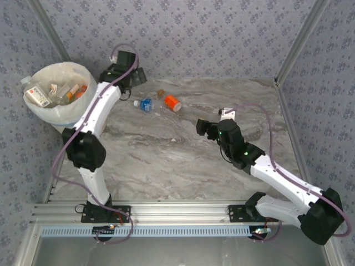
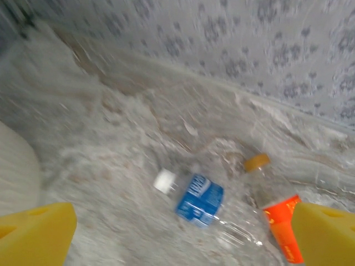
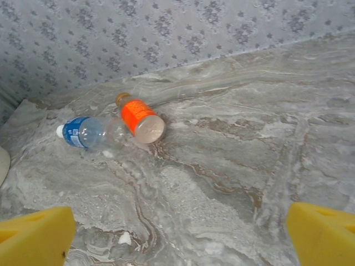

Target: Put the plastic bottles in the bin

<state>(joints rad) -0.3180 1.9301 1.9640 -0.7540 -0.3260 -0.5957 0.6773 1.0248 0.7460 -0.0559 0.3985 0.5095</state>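
The robot's left gripper should next come down toward the blue label, then turn until its open fingers are on both sides of the bottle there.
Two plastic bottles lie side by side on the marble table top. One has a blue label and a white cap, the other an orange label and a gold cap. Several more bottles lie inside the bin, a white tub with a white liner at the far left. My left gripper hovers open between the bin and the blue-label bottle, with the orange-label bottle by its right finger. My right gripper stands open, right of the bottles, facing the orange-label bottle and the blue-label bottle. Both left gripper and right gripper hold nothing.
Patterned walls close in the table at the back and sides, with metal posts at the corners. The two bottles lie near the back wall. Bare marble stretches between the arms, and a metal rail runs along the near edge.
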